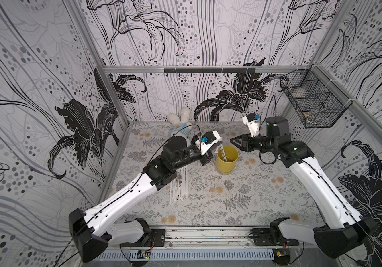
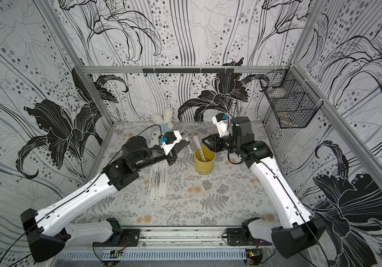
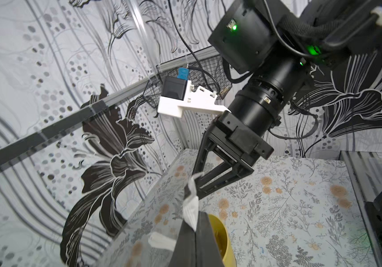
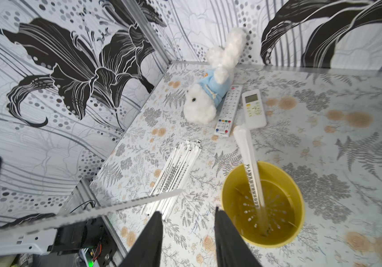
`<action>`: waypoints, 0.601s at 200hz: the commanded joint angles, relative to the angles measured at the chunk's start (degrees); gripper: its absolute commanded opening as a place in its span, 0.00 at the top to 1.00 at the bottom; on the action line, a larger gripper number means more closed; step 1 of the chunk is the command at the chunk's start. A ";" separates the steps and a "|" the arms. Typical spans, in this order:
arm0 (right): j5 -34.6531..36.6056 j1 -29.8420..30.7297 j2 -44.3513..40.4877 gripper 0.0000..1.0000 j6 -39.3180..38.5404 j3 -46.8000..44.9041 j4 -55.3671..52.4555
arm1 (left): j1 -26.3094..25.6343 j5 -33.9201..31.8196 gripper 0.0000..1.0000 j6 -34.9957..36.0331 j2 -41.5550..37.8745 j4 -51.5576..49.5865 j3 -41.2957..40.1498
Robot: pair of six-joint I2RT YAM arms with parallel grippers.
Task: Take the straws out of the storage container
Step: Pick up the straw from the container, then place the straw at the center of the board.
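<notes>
The robot's left gripper will next swing away from the container, tip downward and lower to release the straw onto the pile, where the other straws already lie.
The yellow storage container stands upright on the floral table. One paper-wrapped straw leans in it. My left gripper is just left of the container's rim. It is shut on another straw, which shows as a blurred white strip in the right wrist view. Several straws lie in a pile under my left forearm. My right gripper hovers open and empty by the container's far rim.
A white plush toy in blue lies at the back of the table. Two white remote controls lie beside it. A black wire mesh basket hangs on the right wall. Patterned walls close in three sides.
</notes>
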 commanded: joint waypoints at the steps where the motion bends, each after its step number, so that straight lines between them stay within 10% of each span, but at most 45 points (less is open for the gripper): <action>1: -2.09 4.88 2.20 0.59 0.94 -0.26 1.03 | -0.21 -10.16 1.00 -8.58 -3.20 -13.06 2.78; 39: -2.22 10.81 6.10 0.60 1.42 -0.70 3.50 | 2.05 -17.69 0.99 -16.45 -2.98 -32.50 5.95; 120: -2.88 11.89 8.21 0.67 1.32 -3.86 5.99 | 28.48 12.45 1.00 -24.23 14.13 -47.52 4.41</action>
